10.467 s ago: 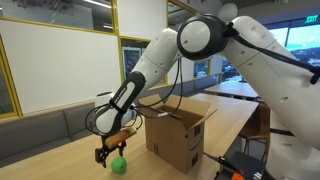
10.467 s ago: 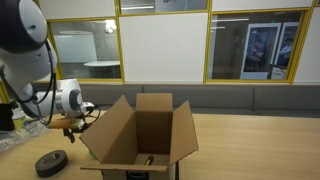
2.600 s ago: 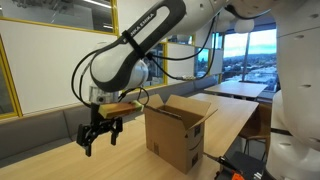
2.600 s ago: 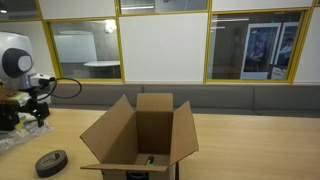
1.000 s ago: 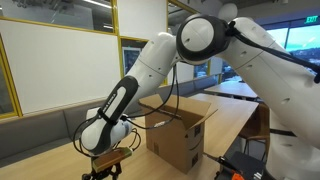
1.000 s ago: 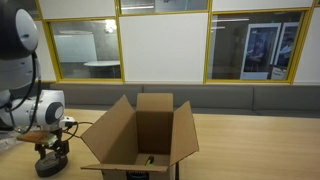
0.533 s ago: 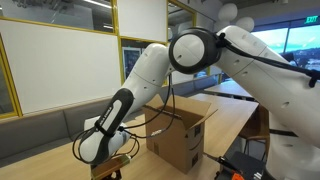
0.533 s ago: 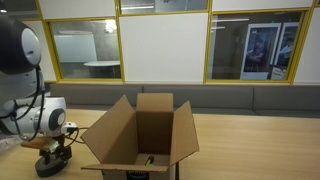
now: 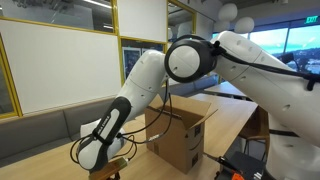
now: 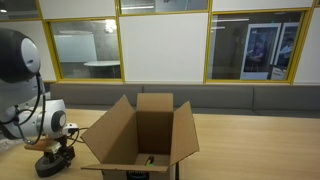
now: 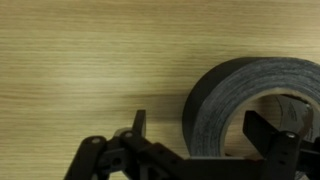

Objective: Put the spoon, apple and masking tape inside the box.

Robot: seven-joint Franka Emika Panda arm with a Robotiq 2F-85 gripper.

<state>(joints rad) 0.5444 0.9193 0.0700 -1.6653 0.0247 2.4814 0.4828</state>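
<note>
The masking tape's near side [image 10: 63, 160] [image 11: 206, 120] is already between the gripper's open fingers, one inside the tape and one outside, so the gripper needs to move only about 2 cm more and close on it next.
The masking tape [image 11: 225, 105] is a dark grey roll lying flat on the wooden table. In the wrist view my gripper [image 11: 197, 122] is open, and its two black fingers [image 11: 138, 124] straddle the near wall of the roll. They stand apart from it on both sides. In an exterior view the gripper [image 10: 52, 152] hangs low right over the tape [image 10: 45, 166], left of the box [image 10: 140, 135]. The box [image 9: 182, 138] is a brown carton with its top flaps open. The spoon and the apple are already in the box.
The arm [image 9: 150, 80] arches from the upper right down to the table's left end. A padded bench [image 10: 250, 98] runs along the window wall behind the table. Black and red gear [image 9: 240, 165] sits near the box's right side.
The gripper has sunk a little lower over the tape roll. Its jaws have stayed open and the tape has not moved.
</note>
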